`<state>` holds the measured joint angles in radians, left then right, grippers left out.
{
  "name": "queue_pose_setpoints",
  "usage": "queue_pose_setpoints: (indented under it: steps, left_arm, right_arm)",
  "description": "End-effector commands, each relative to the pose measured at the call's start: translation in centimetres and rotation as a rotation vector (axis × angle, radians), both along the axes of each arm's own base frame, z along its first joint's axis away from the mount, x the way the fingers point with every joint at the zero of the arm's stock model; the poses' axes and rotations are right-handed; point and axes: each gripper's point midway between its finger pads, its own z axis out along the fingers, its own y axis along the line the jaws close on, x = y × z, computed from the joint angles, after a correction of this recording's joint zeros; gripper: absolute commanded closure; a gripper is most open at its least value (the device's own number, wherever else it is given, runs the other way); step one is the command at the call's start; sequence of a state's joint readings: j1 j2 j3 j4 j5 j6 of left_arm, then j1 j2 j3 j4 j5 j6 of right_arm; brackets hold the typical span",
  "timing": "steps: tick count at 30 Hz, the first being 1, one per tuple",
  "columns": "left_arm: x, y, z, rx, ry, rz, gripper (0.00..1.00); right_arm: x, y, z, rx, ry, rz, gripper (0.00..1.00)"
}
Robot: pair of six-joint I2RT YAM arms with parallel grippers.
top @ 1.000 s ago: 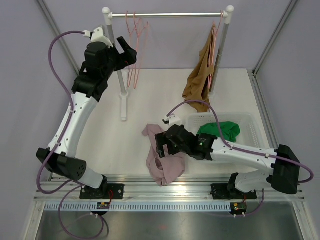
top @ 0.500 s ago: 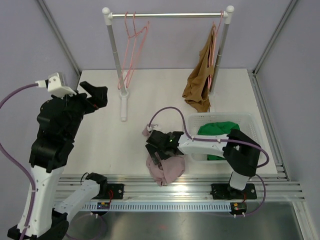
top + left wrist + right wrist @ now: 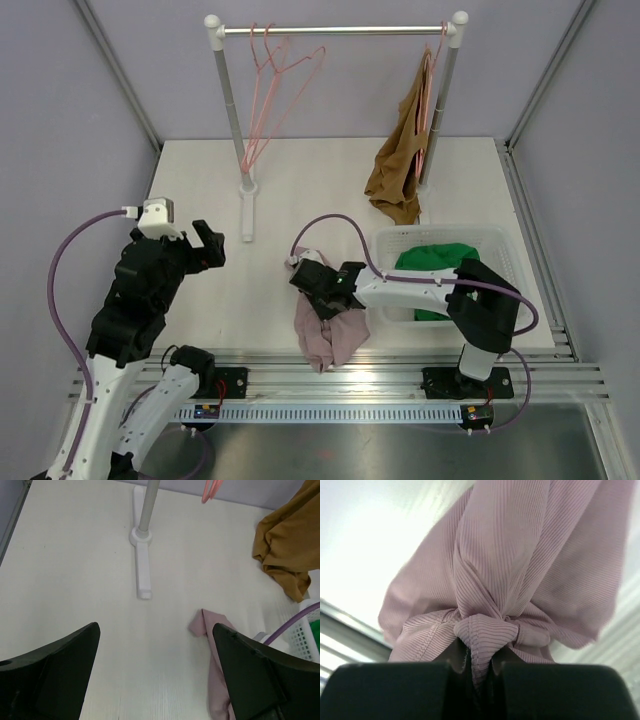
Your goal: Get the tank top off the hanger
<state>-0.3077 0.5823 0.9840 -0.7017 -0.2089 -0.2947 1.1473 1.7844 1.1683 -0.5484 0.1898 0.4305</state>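
Note:
The right gripper lifts the tank top up and carries it over the white basket next, as the top is already off the hanger and pinched in this gripper.
A mauve ribbed tank top (image 3: 326, 335) lies crumpled on the table near the front edge, off any hanger. My right gripper (image 3: 318, 288) is shut on a bunched fold of it; in the right wrist view the tank top (image 3: 520, 555) is pinched between the closed gripper (image 3: 480, 661). Empty pink hangers (image 3: 270, 90) dangle from the left end of the rail. My left gripper (image 3: 200, 250) hovers open over the left side of the table, well apart from the cloth. In the left wrist view the gripper (image 3: 155, 627) holds nothing, with the tank top (image 3: 216, 675) beside its right finger.
A brown garment (image 3: 400, 150) hangs on a pink hanger at the rail's right end. A white basket (image 3: 500, 250) at the right holds green cloth (image 3: 440, 262). The rack's left post stands on a foot (image 3: 246, 205). Metal frame rails border the table.
My left arm swung down from the rail to above the table's left side. The right gripper closed on the tank top. The empty hangers are swinging.

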Motion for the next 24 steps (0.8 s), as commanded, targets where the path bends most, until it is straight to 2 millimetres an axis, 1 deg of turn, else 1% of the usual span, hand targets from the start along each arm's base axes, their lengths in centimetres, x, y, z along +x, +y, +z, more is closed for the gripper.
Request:
queue_pose_setpoints:
  steps: [1,2,3,4,5,6,7,8,9,10,11,12,13,14,15,16,18,19,20,21,22,23,24]
  left_arm:
    - [0.3,1.0,0.6,0.032,-0.079,0.038,0.01]
    - [0.2,1.5,0.6,0.034,-0.086,0.061,0.01]
    - [0.1,1.7,0.8,0.032,-0.095,0.072,0.01]
    - [0.0,1.9,0.9,0.03,-0.1,0.082,0.01]
    - [-0.1,2.1,0.9,0.031,-0.103,0.09,0.01]
    - [-0.2,2.2,1.0,0.029,-0.113,0.093,0.01]
    - [-0.3,2.3,1.0,0.03,-0.117,0.099,0.01]
    - [-0.3,2.4,0.9,0.033,-0.117,0.106,0.01]
    - [-0.3,2.5,0.9,0.035,-0.117,0.11,0.01]
    - [-0.3,2.6,0.9,0.038,-0.115,0.116,0.01]
    - [-0.3,2.6,0.9,0.039,-0.113,0.116,0.01]
    - [-0.3,2.6,0.8,0.039,-0.112,0.116,0.01]
    - [-0.3,2.6,0.9,0.039,-0.113,0.116,0.01]
    - [-0.3,2.6,0.9,0.039,-0.113,0.116,0.01]
    - [-0.3,2.6,0.9,0.039,-0.113,0.116,0.01]
    - [-0.3,2.7,0.9,0.039,-0.115,0.119,0.01]
    - [-0.5,2.9,1.0,0.039,-0.118,0.126,0.01]
    - [-0.5,2.9,1.0,0.039,-0.121,0.128,0.01]
    - [-0.5,2.9,1.0,0.038,-0.124,0.128,0.01]
    - [-0.5,2.9,1.1,0.037,-0.126,0.129,0.01]
    - [-0.6,2.9,1.0,0.037,-0.126,0.129,0.01]
    - [-0.5,3.0,1.1,0.037,-0.127,0.131,0.01]
    - [-0.6,3.0,1.1,0.038,-0.128,0.129,0.01]
  right_arm:
    - [1.4,1.7,8.0,0.159,-0.14,0.023,1.0]
    - [1.6,1.0,9.2,0.153,-0.162,0.014,1.0]
    - [2.5,0.7,12.3,0.191,-0.231,-0.011,1.0]
    - [2.9,0.3,13.9,0.197,-0.265,-0.032,1.0]
    - [3.0,-1.0,15.0,0.173,-0.285,-0.052,1.0]
    - [3.9,-1.8,18.5,0.213,-0.364,-0.1,1.0]
    - [4.3,-2.6,20.1,0.223,-0.397,-0.125,1.0]
    - [4.3,-3.8,21.3,0.211,-0.422,-0.145,1.0]
    - [4.9,-5.5,23.7,0.226,-0.49,-0.195,1.0]
    - [5.1,-7.1,25.5,0.213,-0.52,-0.228,1.0]
    - [5.4,-8.3,26.7,0.205,-0.549,-0.263,1.0]
    - [5.9,-10.3,29.5,0.222,-0.613,-0.341,1.0]
    - [5.8,-12.3,29.9,0.178,-0.628,-0.371,1.0]
    - [5.9,-13.5,30.8,0.171,-0.652,-0.404,1.0]
    - [6.0,-15.4,32.5,0.19,-0.698,-0.477,1.0]
    - [5.7,-16.9,32.6,0.158,-0.709,-0.5,1.0]
    - [5.8,-19.8,33.4,0.153,-0.743,-0.591,1.0]
    - [5.8,-20.7,33.2,0.14,-0.745,-0.612,1.0]
    - [6.2,-22.0,33.1,0.128,-0.748,-0.659,1.0]
    - [6.1,-22.9,32.3,0.111,-0.741,-0.672,1.0]
    - [6.2,-23.3,31.9,0.107,-0.736,-0.687,1.0]
    - [6.5,-24.3,31.5,0.093,-0.734,-0.716,1.0]
    - [6.6,-24.2,29.9,0.069,-0.709,-0.708,1.0]
